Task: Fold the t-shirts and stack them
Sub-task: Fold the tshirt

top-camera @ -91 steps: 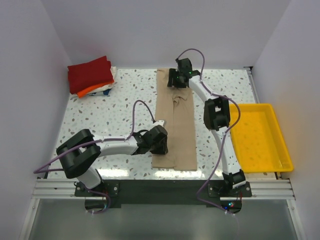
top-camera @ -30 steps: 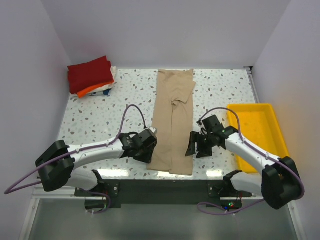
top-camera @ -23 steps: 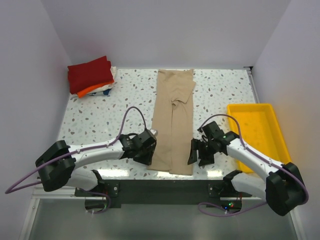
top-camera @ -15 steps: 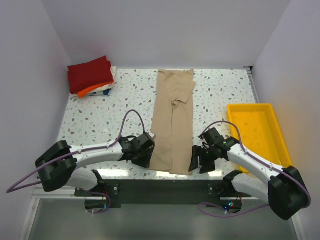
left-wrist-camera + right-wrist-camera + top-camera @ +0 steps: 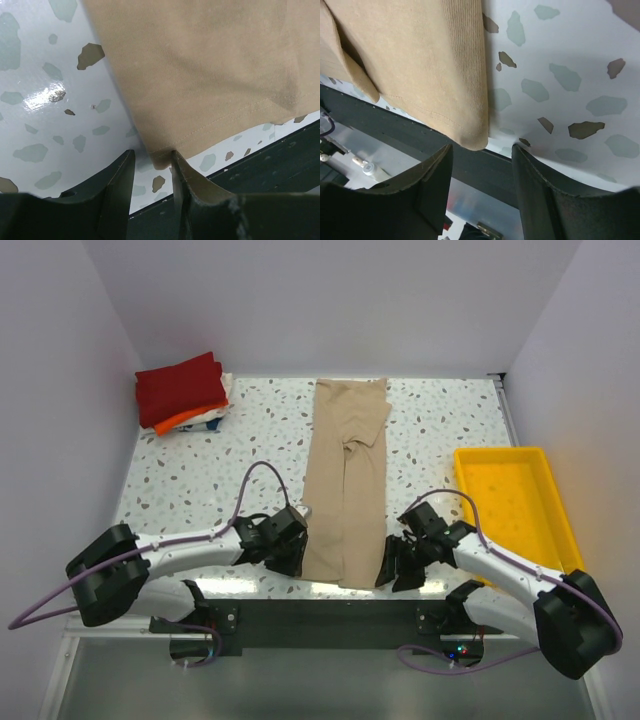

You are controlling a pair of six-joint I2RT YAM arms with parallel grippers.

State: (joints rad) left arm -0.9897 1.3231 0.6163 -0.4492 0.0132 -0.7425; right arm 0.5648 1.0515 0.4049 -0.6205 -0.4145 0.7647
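My left gripper stays low, eases toward the tan t-shirt [image 5: 347, 480] and closes on its near hem corner [image 5: 303, 577] next, as that corner already sits between its open fingers.
The tan t-shirt [image 5: 347, 480] lies folded lengthwise as a long strip from the far edge of the table to the near edge. My left gripper [image 5: 296, 562] is low at its near left corner. In the left wrist view the gripper [image 5: 151, 156] is open, with the hem corner of the shirt [image 5: 200, 75] between its fingers. My right gripper [image 5: 389, 570] is at the near right corner. In the right wrist view it [image 5: 482, 150] is partly open and closing, and the shirt's folded corner [image 5: 435, 60] sits between the fingers. Folded dark red [image 5: 180, 386], orange [image 5: 183, 419] and white shirts are stacked at the far left.
A yellow plastic tray [image 5: 553, 508] sits at the right edge of the speckled table [image 5: 200, 470]. The dark front rail [image 5: 330, 618] runs just below the shirt's near hem. Walls enclose the table at left, right and back.
The right arm left the shirt's far end and came down to its near right corner. The left gripper slid nearer, to the near left corner. The shirt's far end now lies flat.
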